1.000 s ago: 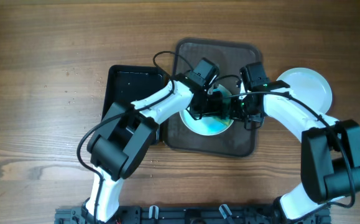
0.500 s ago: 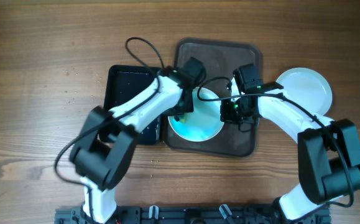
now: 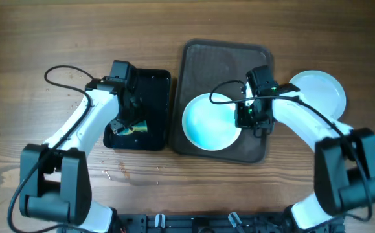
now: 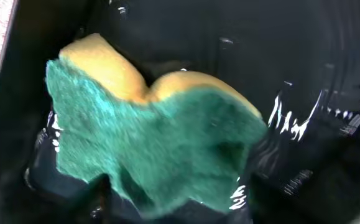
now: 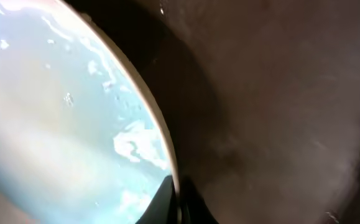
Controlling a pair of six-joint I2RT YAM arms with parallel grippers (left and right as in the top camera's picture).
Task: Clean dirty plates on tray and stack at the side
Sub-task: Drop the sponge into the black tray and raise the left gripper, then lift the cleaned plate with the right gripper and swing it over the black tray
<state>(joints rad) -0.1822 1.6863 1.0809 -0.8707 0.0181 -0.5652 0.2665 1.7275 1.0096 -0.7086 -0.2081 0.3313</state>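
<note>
Next, my right gripper rises, carries its plate onto the plain white plate [image 3: 318,94], to the gripper's right in the overhead view, and releases it to stack.
A white plate [image 3: 208,123] with a pale blue film lies on the dark brown tray [image 3: 226,55]. My right gripper [image 3: 246,117] is shut on its right rim. In the right wrist view the rim [image 5: 167,149] runs down between the two closed fingertips [image 5: 178,202]. My left gripper [image 3: 125,122] hangs over the black sponge tray [image 3: 149,81], open. A green and yellow sponge [image 3: 134,129] lies in that tray. In the left wrist view the sponge [image 4: 155,130] rests on the wet black floor, with the gripper [image 4: 176,199] spread to either side of its near edge.
A plain white plate [image 3: 320,90] sits on the wooden table right of the brown tray. The black sponge tray lies directly left of the brown tray, its floor wet [image 4: 304,118]. Cables loop above both arms.
My left arm has swung left from the plate to the black sponge tray with the sponge, and its jaws have opened there. The right gripper has stayed on the plate's rim.
</note>
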